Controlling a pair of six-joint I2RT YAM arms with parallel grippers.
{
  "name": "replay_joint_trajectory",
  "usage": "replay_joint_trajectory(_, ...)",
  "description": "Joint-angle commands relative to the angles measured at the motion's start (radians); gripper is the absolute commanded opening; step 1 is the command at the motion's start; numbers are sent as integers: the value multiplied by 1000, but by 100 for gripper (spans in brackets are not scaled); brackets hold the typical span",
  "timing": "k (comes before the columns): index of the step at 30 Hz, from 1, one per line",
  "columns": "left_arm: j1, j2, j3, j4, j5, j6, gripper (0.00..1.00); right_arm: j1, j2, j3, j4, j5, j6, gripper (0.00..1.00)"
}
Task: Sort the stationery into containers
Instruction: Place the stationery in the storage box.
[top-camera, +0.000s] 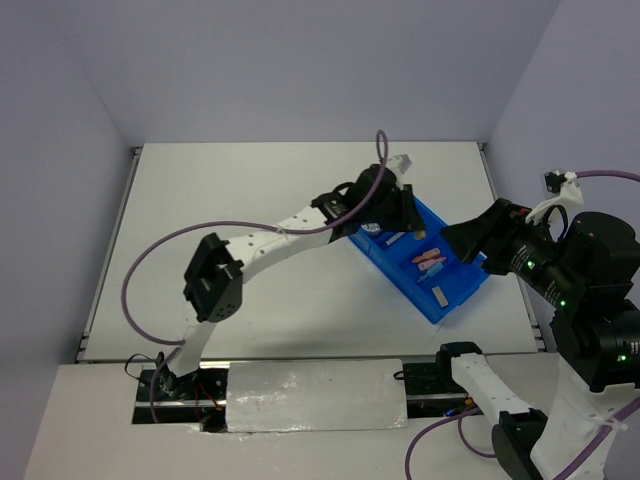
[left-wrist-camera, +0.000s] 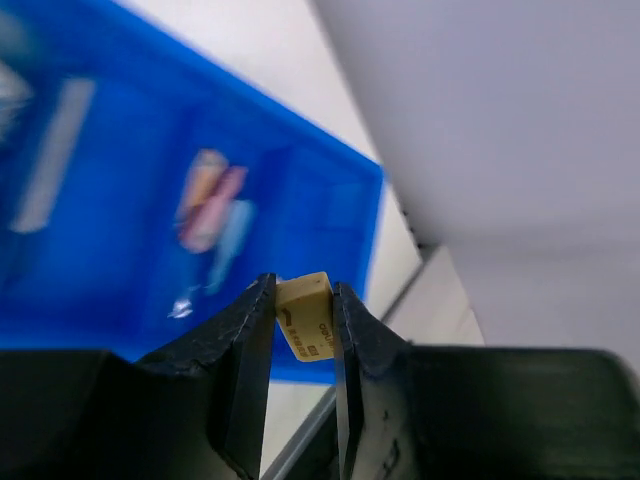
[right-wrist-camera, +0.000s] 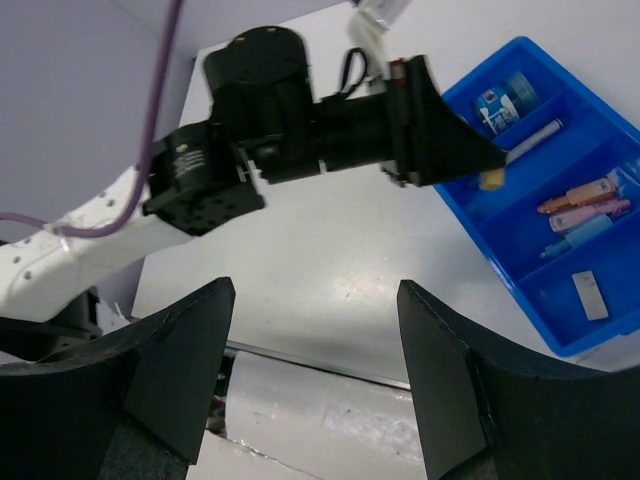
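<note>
My left gripper carries the small tan block down past the oblong pieces (right-wrist-camera: 585, 205) into the tray's end section next.
The blue divided tray (top-camera: 452, 308) lies right of centre on the table. My left gripper (top-camera: 398, 212) hovers over its far end, shut on a small tan block (left-wrist-camera: 305, 316), which also shows in the right wrist view (right-wrist-camera: 491, 180). In the tray are a blue roll (right-wrist-camera: 505, 100), a white-blue pen (right-wrist-camera: 535, 138), orange, pink and light-blue oblong pieces (right-wrist-camera: 585, 205), and a grey block (right-wrist-camera: 588, 295). My right gripper (right-wrist-camera: 315, 290) is open and empty, held above the table to the right of the tray (right-wrist-camera: 500, 262).
The table's raised edges and a grey wall surround the white surface. A grey plate (top-camera: 315, 395) covers the near edge between the arm bases. The left arm's purple cable (top-camera: 150, 260) loops over the left half.
</note>
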Motion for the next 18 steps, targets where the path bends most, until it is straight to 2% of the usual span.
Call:
replay_joint_trajectory(1,-54,134,163,112,119,16,6,9,7,50,-18,21,-3,74)
replay_joint_trajectory(3,-68,197,192,166,149,10,5,7,26,86,-52,29,-11,74)
replay_joint_trajectory(6,-88,238,140,338,188,-36,9,5,39,135,-84,33,-25,74)
replay_joint_trajectory(11,-111,312,199,335,200,-39,13,7,48,166,-109,40,-45,74)
replay_joint_trajectory(18,-119,351,156,355,206,-58,33,8,53,170,-123,38,-69,74)
